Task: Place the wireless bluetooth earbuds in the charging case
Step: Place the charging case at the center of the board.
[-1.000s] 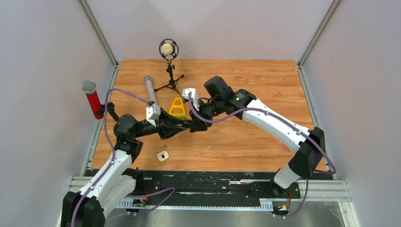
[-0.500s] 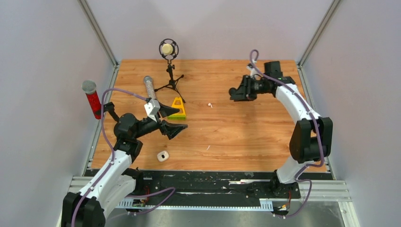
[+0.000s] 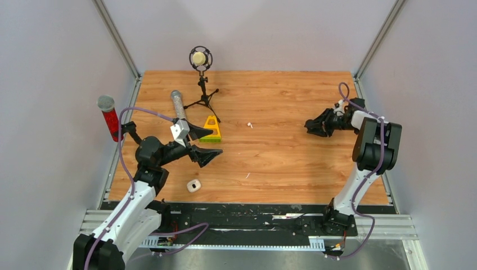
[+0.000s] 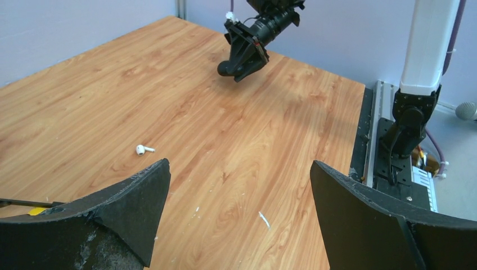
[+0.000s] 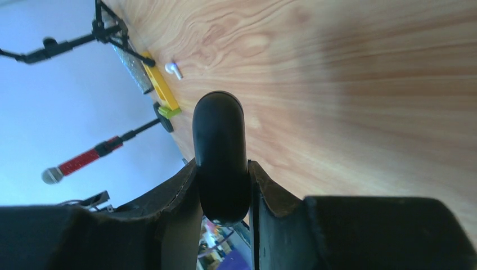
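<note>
The small black oval object, still held above open wood, comes down next toward the bare tabletop beneath it, and my right gripper releases the object there.
The white charging case [image 3: 194, 185] lies on the wooden table near its front edge, below my left gripper; I cannot tell if its lid is open. One tiny white earbud [image 3: 249, 125] lies mid-table, also in the left wrist view [image 4: 142, 149] and the right wrist view [image 5: 174, 69]. No second earbud shows. My left gripper [image 3: 216, 142] is open and empty, its jaws wide apart above the wood [image 4: 239, 166]. My right gripper [image 3: 312, 126] is at the far right, shut on a small black oval object [image 5: 219, 140].
A yellow wedge [image 3: 212, 128] and a silver microphone [image 3: 178, 104] lie left of the earbud. A tripod microphone [image 3: 198, 59] stands at the back, a red microphone [image 3: 111, 121] at the left edge. A thin white sliver [image 3: 246, 176] lies near the front.
My right arm has swung from the table's middle out to the far right, carrying the black oval object. My left gripper stayed almost still. The earbud came into view.
</note>
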